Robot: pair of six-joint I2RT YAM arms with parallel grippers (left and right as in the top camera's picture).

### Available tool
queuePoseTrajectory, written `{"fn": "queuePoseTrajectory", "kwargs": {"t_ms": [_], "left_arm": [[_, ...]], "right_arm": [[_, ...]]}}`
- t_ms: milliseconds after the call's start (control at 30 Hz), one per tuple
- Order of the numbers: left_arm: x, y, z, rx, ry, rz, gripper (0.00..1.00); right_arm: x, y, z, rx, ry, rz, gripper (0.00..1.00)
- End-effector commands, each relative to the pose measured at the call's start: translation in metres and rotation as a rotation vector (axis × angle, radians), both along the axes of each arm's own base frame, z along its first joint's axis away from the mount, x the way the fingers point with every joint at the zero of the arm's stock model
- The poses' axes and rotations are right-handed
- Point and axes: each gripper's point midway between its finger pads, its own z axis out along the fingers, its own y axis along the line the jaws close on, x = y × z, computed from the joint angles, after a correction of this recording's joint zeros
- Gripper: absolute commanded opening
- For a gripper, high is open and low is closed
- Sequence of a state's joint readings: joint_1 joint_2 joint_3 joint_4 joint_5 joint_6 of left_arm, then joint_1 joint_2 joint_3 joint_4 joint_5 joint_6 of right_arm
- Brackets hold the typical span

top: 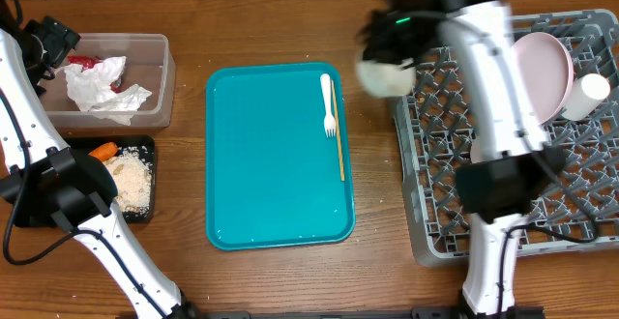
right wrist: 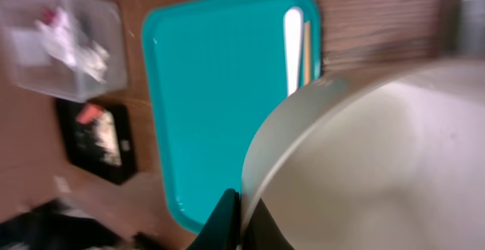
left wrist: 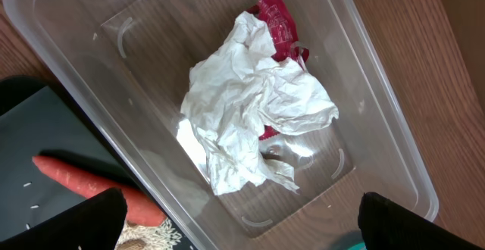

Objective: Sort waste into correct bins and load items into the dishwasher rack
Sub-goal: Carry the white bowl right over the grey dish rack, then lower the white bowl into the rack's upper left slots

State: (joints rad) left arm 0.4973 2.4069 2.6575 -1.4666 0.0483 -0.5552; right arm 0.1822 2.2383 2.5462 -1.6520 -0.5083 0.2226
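Note:
The rack's empty far tray-side corner [top: 432,79] lies below my right gripper and to its right in the overhead view, so next my right gripper will move there, lower the bowl and release.
My right gripper [right wrist: 241,218] is shut on the rim of a cream bowl [right wrist: 364,159]. It holds the bowl [top: 385,72] in the air between the teal tray [top: 276,155] and the grey dishwasher rack [top: 435,213]. A white fork [top: 328,104] and a wooden chopstick [top: 338,135] lie on the tray's right side. My left gripper [left wrist: 239,223] is open and empty above the clear plastic bin [left wrist: 379,106], which holds crumpled white paper [left wrist: 250,106] and a red wrapper [left wrist: 276,23].
A pink plate [top: 544,68] and a white cup [top: 586,95] stand in the rack. A black tray [top: 135,145] at the left holds a carrot [left wrist: 83,182] and rice [top: 131,179].

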Motion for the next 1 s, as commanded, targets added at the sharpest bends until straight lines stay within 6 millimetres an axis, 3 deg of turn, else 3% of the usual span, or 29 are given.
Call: {"fn": "queuePoseTrajectory", "kwargs": {"t_ms": [0,133,233,400,667,867,967], "left_arm": [[0.000,-0.001,0.001,0.008,0.003,-0.006,1.00],[0.000,-0.001,0.001,0.008,0.003,-0.006,1.00],[0.000,-0.001,0.001,0.008,0.003,-0.006,1.00],[0.000,-0.001,0.001,0.008,0.003,-0.006,1.00],[0.000,-0.001,0.001,0.008,0.003,-0.006,1.00],[0.000,-0.001,0.001,0.008,0.003,-0.006,1.00],[0.000,-0.001,0.001,0.008,0.003,-0.006,1.00]], "right_arm": [[-0.012,-0.010,0.058,0.263,-0.101,0.100,0.04],[-0.005,-0.047,0.079,0.392,-0.154,0.054,0.04],[-0.001,-0.062,0.088,0.452,-0.179,0.034,0.04],[0.003,-0.086,0.090,0.447,-0.209,-0.004,0.04],[0.009,-0.125,0.077,0.432,-0.220,-0.064,0.04],[0.014,-0.129,0.050,0.455,-0.167,-0.083,0.04],[0.021,-0.121,0.042,0.575,-0.170,-0.066,0.04]]}}
